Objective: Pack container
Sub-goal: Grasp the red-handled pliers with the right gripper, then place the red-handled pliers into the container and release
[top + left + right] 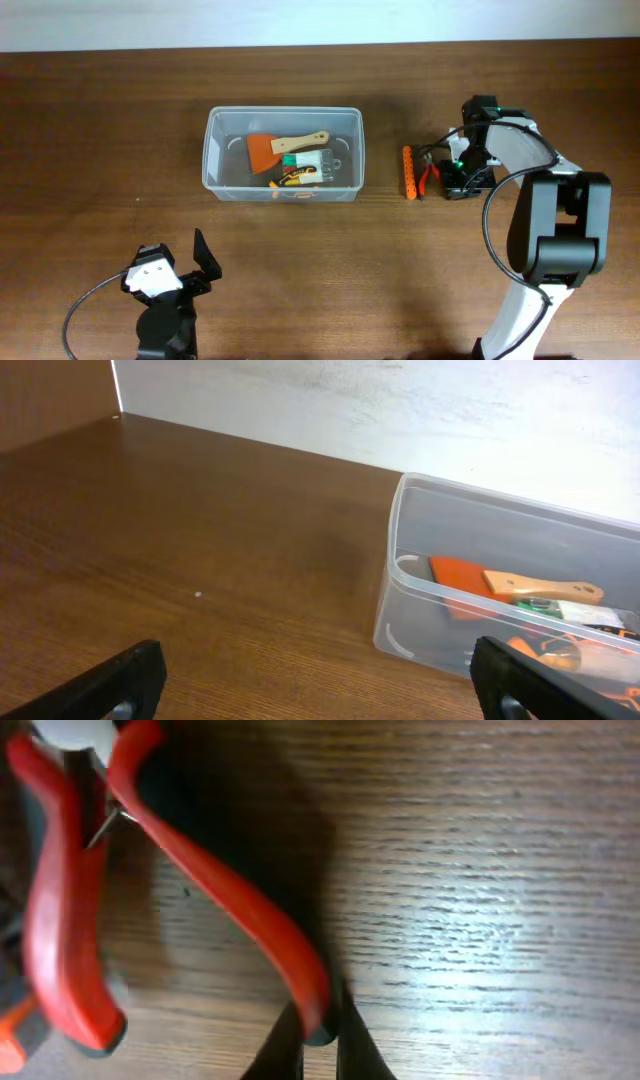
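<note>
My right gripper lifts the pliers [431, 174] over the container's raised side next, since other items lie inside. Then it lowers them toward the wooden handle's loose end [320, 138] and releases them.
The clear plastic container [284, 154] sits at the table's middle and holds an orange scraper with a wooden handle [285, 147] and other small items. It also shows in the left wrist view [500, 590]. Red-handled pliers [431, 174] lie right of the container, beside an orange bar-shaped tool [408, 172]. My right gripper [458, 180] is down at the pliers, its fingers shut on the end of one red handle [318, 1020]. My left gripper [190, 268] is open and empty near the front edge, left of the container.
The container's far rim [284, 111] lies near the white back wall. Bare brown tabletop [100, 130] lies left of the container and between the arms.
</note>
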